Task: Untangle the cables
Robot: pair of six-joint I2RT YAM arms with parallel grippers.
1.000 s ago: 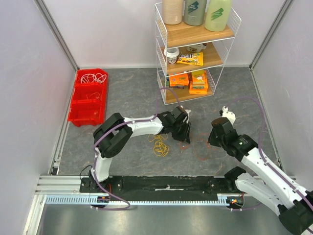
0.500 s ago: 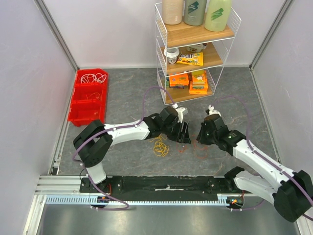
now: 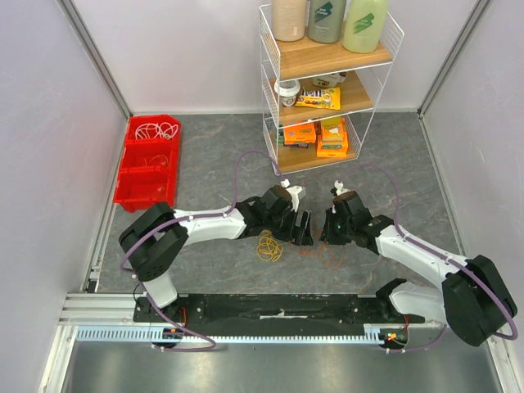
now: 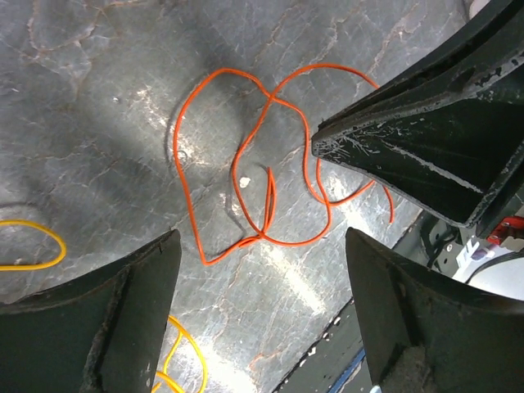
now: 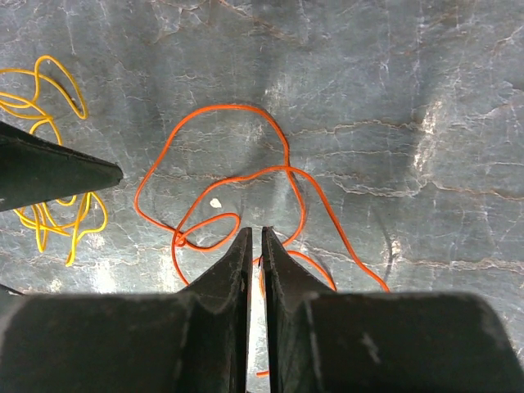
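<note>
My left gripper comes down open next onto the crossed parts at the orange cable's side nearest the yellow cable, because several loops meet there.
An orange cable [image 3: 316, 250] lies in loose crossed loops on the grey table between my two grippers. The left wrist view shows the orange cable [image 4: 268, 206] just ahead of my left gripper [image 4: 260, 237], which is open wide with nothing between its fingers. My right gripper [image 5: 255, 230] hangs low over the orange cable [image 5: 229, 106], its jaws closed to a thin slit. A strand shows in the slit, and I cannot tell if it is pinched. A yellow cable [image 3: 267, 245] sits coiled left of the orange one. White cables [image 3: 155, 129] lie in a red bin [image 3: 144, 187].
A wire shelf rack [image 3: 327, 98] with bottles and boxes stands at the back centre, close behind both grippers. The red bin sits at the far left by the wall. A black rail [image 3: 278, 307] runs along the near edge.
My left gripper's jaws have opened wide and it has shifted a little toward me. My right gripper has moved left and down over the orange cable, close to the left one.
</note>
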